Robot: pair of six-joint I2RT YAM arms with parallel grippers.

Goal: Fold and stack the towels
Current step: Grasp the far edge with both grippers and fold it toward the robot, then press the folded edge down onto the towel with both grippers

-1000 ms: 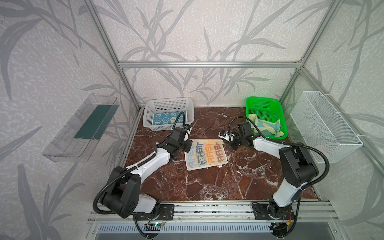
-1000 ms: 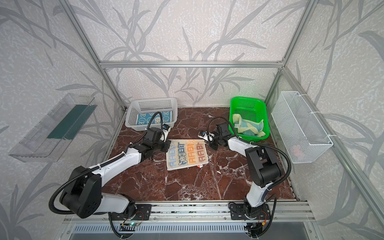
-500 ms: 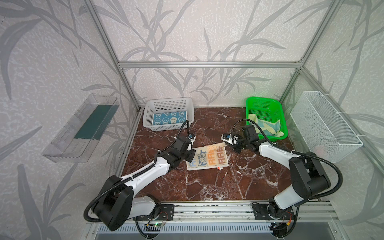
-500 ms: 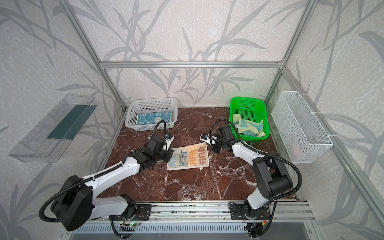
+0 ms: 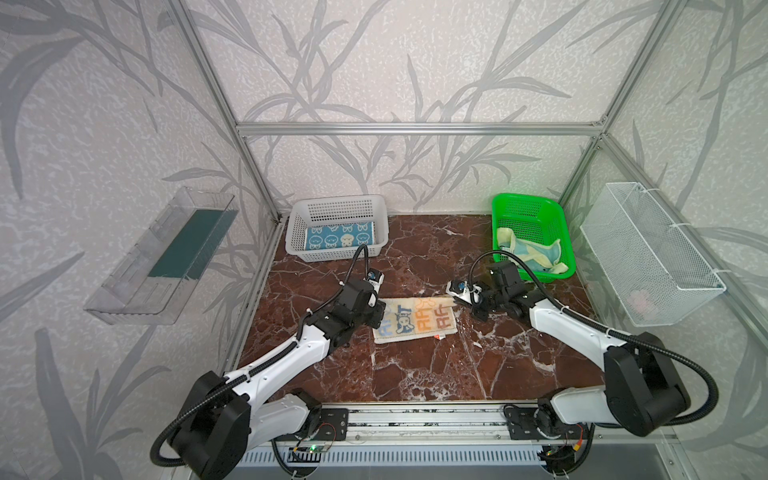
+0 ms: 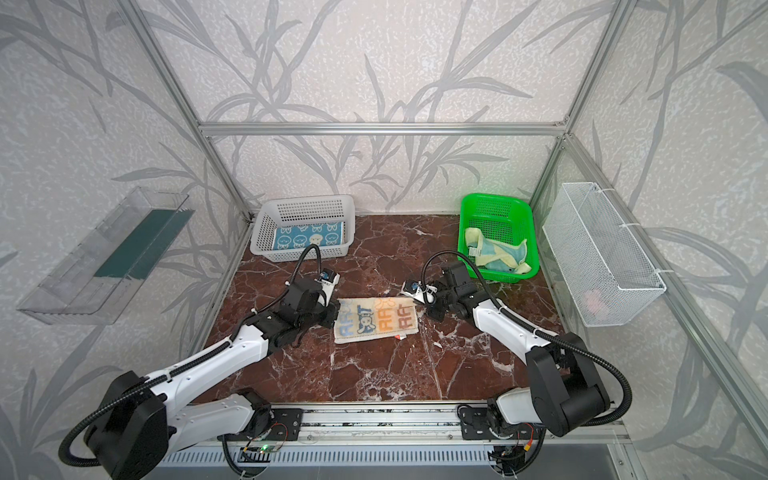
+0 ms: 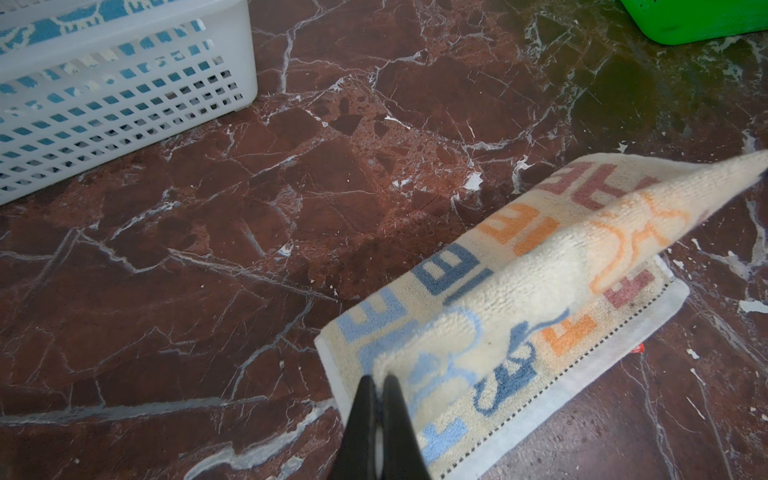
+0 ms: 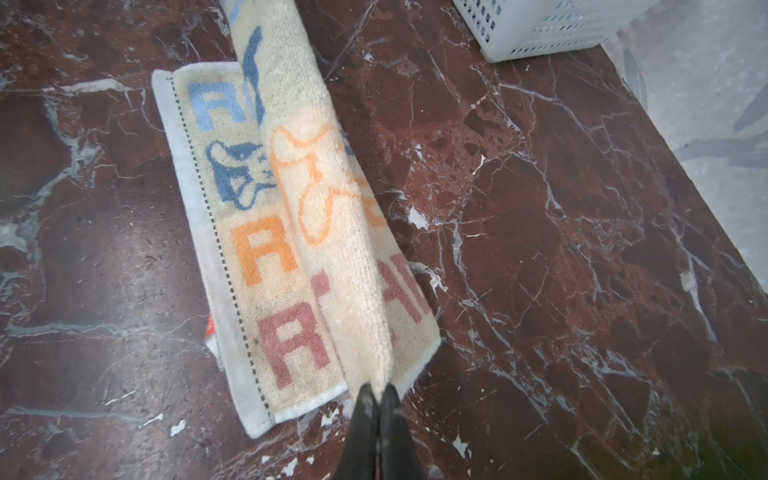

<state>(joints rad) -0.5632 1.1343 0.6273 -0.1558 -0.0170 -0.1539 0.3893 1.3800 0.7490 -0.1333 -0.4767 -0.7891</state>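
Note:
The raised part of the towel hangs short of the towel's near white hem (image 5: 383, 340) (image 7: 486, 456). My left gripper will next pull the held corner of the towel back and down onto that hem to let go of it.
The striped "RABBIT" towel (image 5: 415, 323) (image 6: 376, 319) lies mid-table, its far edge lifted and curled over toward the front. My left gripper (image 7: 380, 380) (image 5: 380, 308) is shut on that edge's left corner. At the right corner of the same edge my right gripper (image 8: 378, 390) (image 5: 451, 300) is shut too. The raised strip of the towel (image 8: 332, 249) hangs taut between them over the lettered half. A folded blue towel with rabbit faces (image 5: 340, 237) lies in the white basket. The teal and pale yellow towel (image 5: 534, 254) sits crumpled in the green basket.
The white basket (image 5: 297, 245) stands at the back left of the marble table (image 5: 415, 374) and the green basket (image 5: 498, 208) at the back right. A wire basket (image 5: 648, 253) hangs on the right wall, a clear shelf (image 5: 162, 253) on the left wall.
Both grippers have moved toward the front with the towel's far edge. The towel, flat a second ago, now shows a shorter face with its far part rolled over.

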